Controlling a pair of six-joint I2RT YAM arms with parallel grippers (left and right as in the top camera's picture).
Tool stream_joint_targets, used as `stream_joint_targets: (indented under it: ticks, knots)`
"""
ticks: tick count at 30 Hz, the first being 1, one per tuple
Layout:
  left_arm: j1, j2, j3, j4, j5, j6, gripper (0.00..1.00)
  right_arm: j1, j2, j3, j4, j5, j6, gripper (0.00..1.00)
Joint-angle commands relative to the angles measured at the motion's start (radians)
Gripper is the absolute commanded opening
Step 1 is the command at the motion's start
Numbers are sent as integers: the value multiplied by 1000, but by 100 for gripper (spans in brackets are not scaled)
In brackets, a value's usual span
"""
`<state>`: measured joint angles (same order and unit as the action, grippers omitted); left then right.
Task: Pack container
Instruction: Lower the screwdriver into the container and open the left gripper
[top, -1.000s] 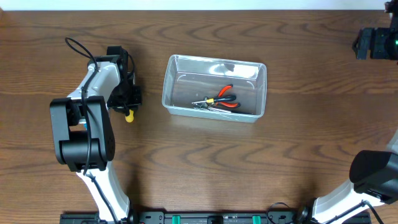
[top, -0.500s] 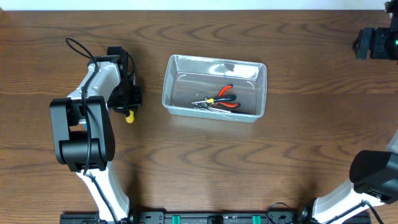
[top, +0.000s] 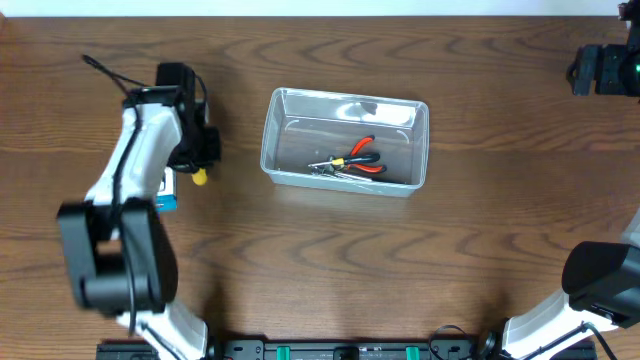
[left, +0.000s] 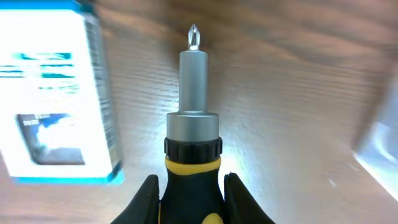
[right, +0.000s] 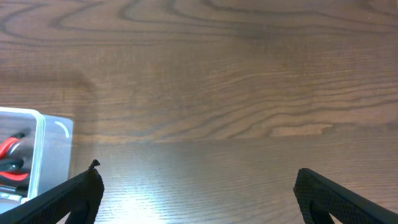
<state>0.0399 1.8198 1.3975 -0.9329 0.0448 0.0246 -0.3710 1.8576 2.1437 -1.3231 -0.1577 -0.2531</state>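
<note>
I need to raise the screwdriver over the side of the container with my left gripper next, and then put it down next to the red-handled pliers (top: 358, 158).
The container (top: 268, 140) is a clear plastic tub at the table's middle, with red-handled pliers (top: 358, 158) lying inside. To its left, my left gripper (top: 200, 160) is shut on a black and yellow screwdriver (left: 193, 124). The screwdriver's steel bit points away from the wrist camera, over the wood. My right gripper (right: 196, 193) stands wide open over bare table at the far right. Nothing is between its fingers. The container's corner (right: 37, 155) shows at the left edge of the right wrist view.
A small blue and white cardboard box (top: 165, 190) lies just left of the held screwdriver and fills the left side of the left wrist view (left: 56, 99). The right arm's base (top: 600, 280) sits at the front right corner.
The left arm has swung, carrying the screwdriver a little up and left. The blue and white box, hidden under the arm before, now shows. The right arm is still.
</note>
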Motion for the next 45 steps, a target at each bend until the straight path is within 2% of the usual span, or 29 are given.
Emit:
stream_joint_targets:
  ticks: [1,6,12,20,33,41,43,44,45]
  knots:
    - [-39,-152,34,-19,-12,137,6,6,-6,-1,3,-8,13,99]
    - [-136,-309,83,-10,-16,221,6,6,-6,-1,3,-8,13,99]
    - [-298,-366,127,67,-16,331,6,6,-6,-1,2,-8,13,99]
    - [-460,-231,127,199,72,711,6,6,-6,-1,-1,-8,13,99]
    - [-517,100,127,194,80,718,6,6,-6,-1,0,-8,13,99]
    - [-517,182,127,193,79,704,6,6,-6,-1,0,-8,13,99]
    - [-517,185,127,187,79,704,11,6,-6,-1,2,-8,13,99]
    - [-517,185,127,186,79,704,16,6,-6,-1,3,-8,13,99]
    - [-517,185,127,184,79,704,29,6,-6,-1,3,-8,13,99]
